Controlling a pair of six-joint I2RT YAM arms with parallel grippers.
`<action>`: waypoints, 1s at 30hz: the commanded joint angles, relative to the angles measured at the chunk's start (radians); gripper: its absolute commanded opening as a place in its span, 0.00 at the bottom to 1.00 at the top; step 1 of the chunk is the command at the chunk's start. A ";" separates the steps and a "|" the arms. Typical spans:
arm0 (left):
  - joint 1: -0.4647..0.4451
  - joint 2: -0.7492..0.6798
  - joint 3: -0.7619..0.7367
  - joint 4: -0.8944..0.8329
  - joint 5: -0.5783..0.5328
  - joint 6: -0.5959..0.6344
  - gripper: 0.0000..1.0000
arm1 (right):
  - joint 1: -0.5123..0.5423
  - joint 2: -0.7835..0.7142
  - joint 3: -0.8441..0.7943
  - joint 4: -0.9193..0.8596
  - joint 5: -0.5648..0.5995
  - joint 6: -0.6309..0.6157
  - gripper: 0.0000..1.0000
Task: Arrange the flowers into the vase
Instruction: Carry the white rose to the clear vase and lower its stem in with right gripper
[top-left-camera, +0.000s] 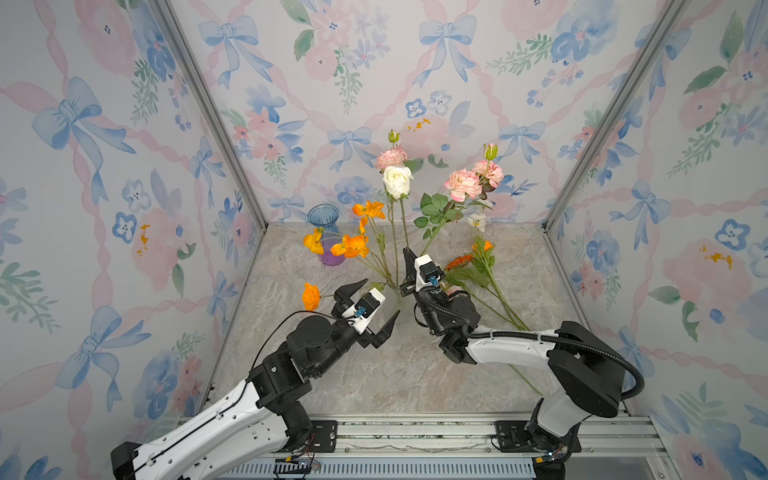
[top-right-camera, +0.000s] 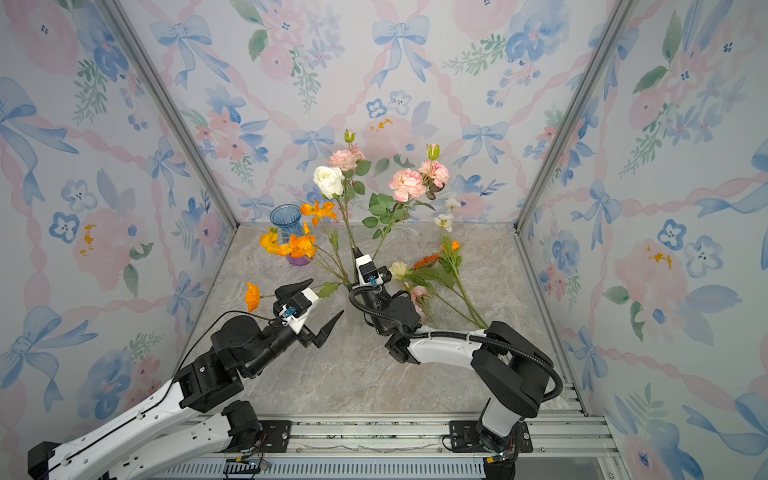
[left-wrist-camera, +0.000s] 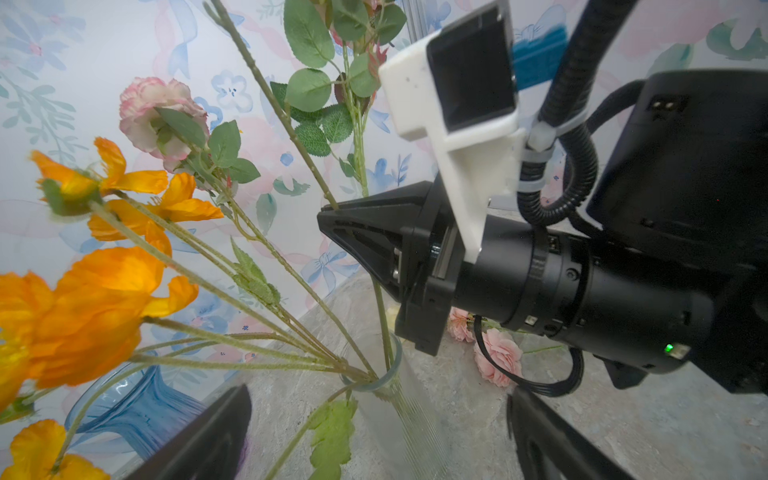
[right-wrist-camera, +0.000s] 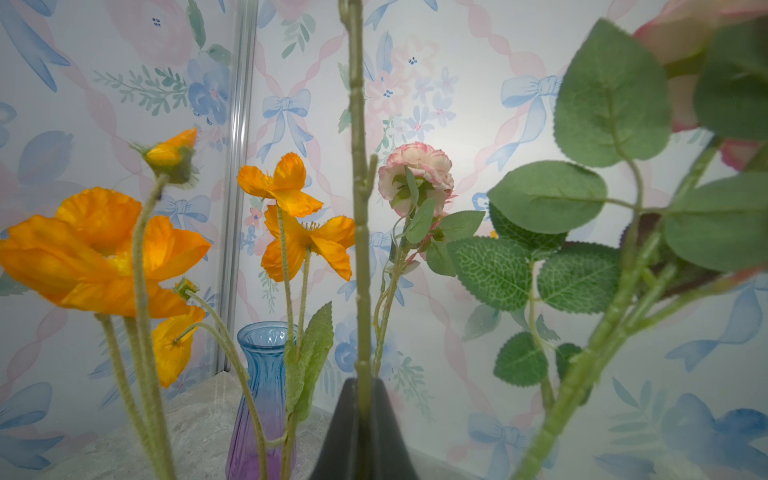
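Observation:
My right gripper lowers toward the vase's opening (top-left-camera: 394, 288) below it next and sinks the rose's stem inside before release, because the white rose (top-left-camera: 397, 180) still stands high.
The vase (left-wrist-camera: 411, 415) is clear ribbed glass and stands mid-table. In it stand several flowers: orange poppies (top-left-camera: 351, 245), pink ruffled blooms (top-left-camera: 463, 185) and leafy stems. My right gripper (top-left-camera: 409, 251) is shut on the bare green stem (right-wrist-camera: 359, 208) of a white rose (top-left-camera: 397, 180), held upright just above the vase's mouth. In the left wrist view the right gripper (left-wrist-camera: 328, 212) pinches that stem. My left gripper (top-left-camera: 383, 296) is open, one finger on each side of the vase and apart from it. More flowers (top-right-camera: 428, 262) lie on the table to the right.
A blue-and-purple glass vase (top-left-camera: 328, 232) stands at the back left, close behind the poppies. Pink blooms (left-wrist-camera: 498, 361) lie on the marbled tabletop (top-left-camera: 395, 374) under my right wrist. Papered walls (top-left-camera: 124, 208) close in three sides. A metal rail (top-left-camera: 415, 432) runs along the front.

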 joint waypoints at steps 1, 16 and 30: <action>0.008 0.000 -0.008 0.017 0.019 -0.023 0.98 | -0.010 0.000 -0.026 0.061 0.036 0.055 0.09; 0.011 -0.001 -0.006 0.017 0.026 -0.025 0.98 | 0.052 -0.003 -0.081 0.061 0.104 0.041 0.31; 0.013 -0.008 -0.007 0.018 0.082 -0.018 0.98 | 0.204 -0.175 -0.246 0.060 0.263 -0.084 0.61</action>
